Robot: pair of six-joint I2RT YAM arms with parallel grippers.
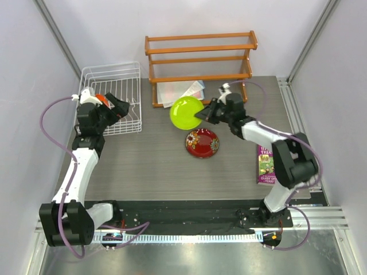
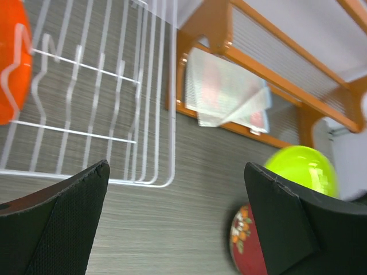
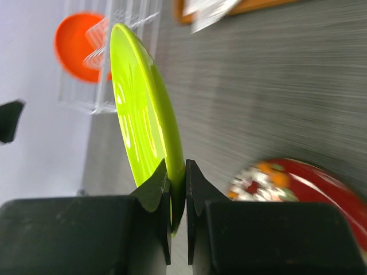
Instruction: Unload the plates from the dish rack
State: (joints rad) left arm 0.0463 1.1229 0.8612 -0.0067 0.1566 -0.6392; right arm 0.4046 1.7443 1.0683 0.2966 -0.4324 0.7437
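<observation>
The right gripper moves back and down over the dark red floral plate (image 1: 202, 142) next, tilting downward, because that plate lies flat with its top bare.
My right gripper (image 1: 205, 113) is shut on the rim of the lime green plate (image 1: 186, 112) and holds it on edge above the table, just behind the dark red floral plate (image 1: 202, 142), which lies flat on the table. In the right wrist view the green plate (image 3: 143, 114) stands between my fingertips, with the red plate (image 3: 298, 183) below right. The orange plate (image 1: 101, 99) stands in the white wire dish rack (image 1: 129, 71), partly hidden by my left arm. My left gripper (image 1: 120, 106) is open and empty over the rack's right side. The teal plate is out of view.
An orange wooden three-tier shelf (image 1: 200, 57) stands at the back, with a plastic bag (image 1: 182, 90) under it. A book (image 1: 266, 165) lies at the right edge of the table. Grey walls close in both sides.
</observation>
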